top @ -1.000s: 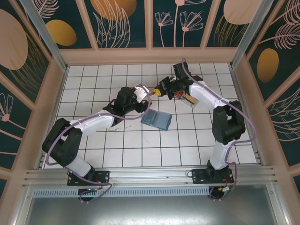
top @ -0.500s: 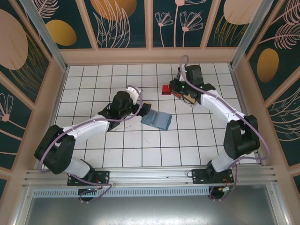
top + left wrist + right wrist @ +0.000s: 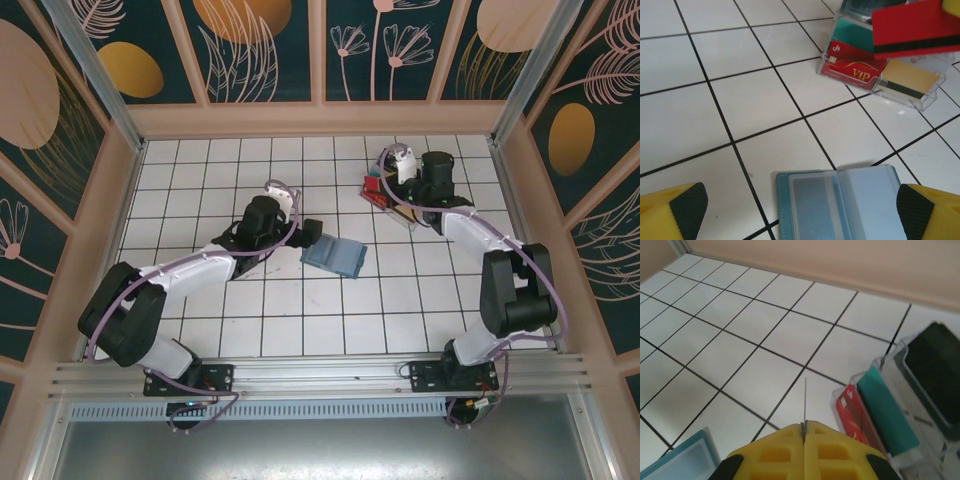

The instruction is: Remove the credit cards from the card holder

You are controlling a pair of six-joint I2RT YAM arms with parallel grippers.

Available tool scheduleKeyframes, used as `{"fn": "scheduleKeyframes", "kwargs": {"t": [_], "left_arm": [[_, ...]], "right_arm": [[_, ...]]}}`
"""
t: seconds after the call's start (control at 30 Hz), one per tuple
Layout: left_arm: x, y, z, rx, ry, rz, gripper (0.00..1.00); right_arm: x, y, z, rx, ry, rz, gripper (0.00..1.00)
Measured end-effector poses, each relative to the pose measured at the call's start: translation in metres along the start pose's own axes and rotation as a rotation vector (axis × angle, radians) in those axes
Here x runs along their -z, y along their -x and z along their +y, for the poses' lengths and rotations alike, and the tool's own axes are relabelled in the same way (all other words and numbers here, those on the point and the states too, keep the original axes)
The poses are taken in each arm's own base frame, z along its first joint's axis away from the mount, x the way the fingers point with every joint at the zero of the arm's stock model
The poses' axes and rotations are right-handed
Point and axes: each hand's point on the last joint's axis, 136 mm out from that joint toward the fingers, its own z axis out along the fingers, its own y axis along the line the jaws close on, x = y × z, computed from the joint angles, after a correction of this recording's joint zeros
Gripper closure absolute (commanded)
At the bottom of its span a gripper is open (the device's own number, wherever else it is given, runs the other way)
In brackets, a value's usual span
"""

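Note:
My right gripper will next move down toward the red VIP card's section beside the teal one and let go of the red VIP card, because the card is still hanging above the clear tray.
The teal card holder lies open on the tiles, its clear inner slots looking empty. Just left of the holder, my left gripper hovers open, its yellow fingers spread wider than the holder's near edge. My right gripper is shut on a red card with a black stripe, held above the clear tray. In the right wrist view that card shows edge-on between the shut jaws. The pale pink-white card is out of view.
The clear tray holds a red VIP card, a gold striped card, a teal compartment and a dark one. Wooden walls enclose the white tiled floor.
My right gripper has carried the red card rightward, away from the left gripper and over to the tray. The left gripper has drawn back slightly left of the holder.

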Motion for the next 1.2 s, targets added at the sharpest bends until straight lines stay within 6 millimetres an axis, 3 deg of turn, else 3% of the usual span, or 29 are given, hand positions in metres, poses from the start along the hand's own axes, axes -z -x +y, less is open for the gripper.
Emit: {"fn": "scheduleKeyframes", "kwargs": {"t": [0.57,1.2], "left_arm": [[-0.001,-0.003,0.006,0.124,-0.027,0.027,0.01],[0.000,-0.007,0.008,0.141,-0.030,0.047,0.01]], "right_arm": [[-0.053,-0.026,-0.035,0.124,-0.020,0.000,1.00],[-0.072,-0.020,-0.048,0.192,-0.013,-0.015,1.00]]}}
